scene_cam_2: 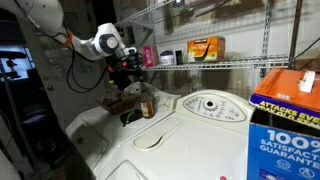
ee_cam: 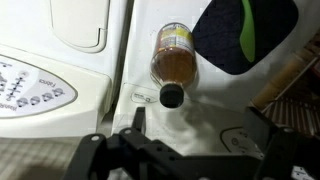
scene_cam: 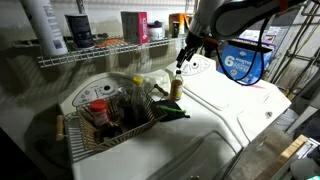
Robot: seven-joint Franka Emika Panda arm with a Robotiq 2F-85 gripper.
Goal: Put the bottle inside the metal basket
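Note:
Next, my gripper moves down until its spread fingers straddle the bottle's top, then closes on it. The bottle stands upright with its capped top [scene_cam: 178, 73] [ee_cam: 172, 95] facing them.
The bottle [scene_cam: 177, 88] stands upright on the white washer top, clear with amber liquid; it also shows in an exterior view [scene_cam_2: 147, 104]. In the wrist view I look down on the bottle [ee_cam: 172, 62] and its dark cap. My gripper [scene_cam: 181, 62] hangs just above it, open and empty; in the wrist view the gripper [ee_cam: 200, 125] has its fingers spread, with the bottle just beyond them. The metal basket [scene_cam: 100, 143] sits to the left of the bottle and holds a red-capped jar [scene_cam: 98, 110] and other items.
A bright green elongated thing [scene_cam: 170, 113] lies next to the basket, near the bottle; it also shows in the wrist view [ee_cam: 245, 30]. A long white wire shelf [scene_cam: 100, 50] with containers runs behind. The washer's control panel [scene_cam_2: 210, 104] and a blue box [scene_cam: 243, 62] are nearby.

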